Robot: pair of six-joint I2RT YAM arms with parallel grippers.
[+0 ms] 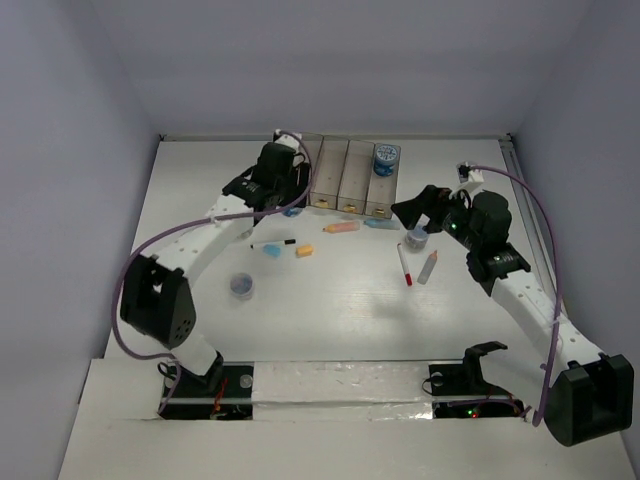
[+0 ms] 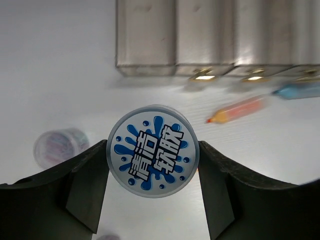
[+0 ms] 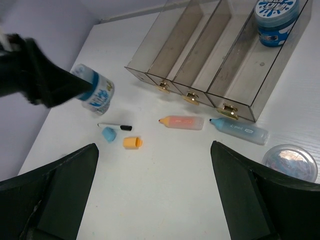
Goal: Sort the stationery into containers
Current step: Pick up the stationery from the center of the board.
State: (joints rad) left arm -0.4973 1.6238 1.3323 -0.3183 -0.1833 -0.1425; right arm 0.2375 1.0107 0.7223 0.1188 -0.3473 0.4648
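Note:
The left gripper crosses the bins next and lowers its jar onto the empty near part of the end bin with the other blue-patterned jar.
My left gripper [image 2: 152, 159] is shut on a round blue-patterned jar [image 2: 153, 142] and holds it above the table, just in front of the left end of the four joined bins [image 2: 145, 35]. In the top view the left gripper [image 1: 286, 200] sits beside the bins [image 1: 345, 178]. A second blue-patterned jar [image 1: 385, 158] stands in the rightmost bin. My right gripper [image 3: 155, 192] is open and empty over bare table; in the top view it [image 1: 408, 212] is right of the bins. An orange marker [image 3: 182, 122] and a blue marker [image 3: 239, 130] lie in front of the bins.
A black/white pen [image 3: 114, 125], a blue eraser [image 3: 108, 134] and an orange eraser [image 3: 132, 143] lie together. A clear jar [image 3: 290, 161] sits by the right gripper, another [image 1: 241, 286] lies to the left. A red/white pen [image 1: 405, 265] and a grey pen [image 1: 428, 267] lie at centre right.

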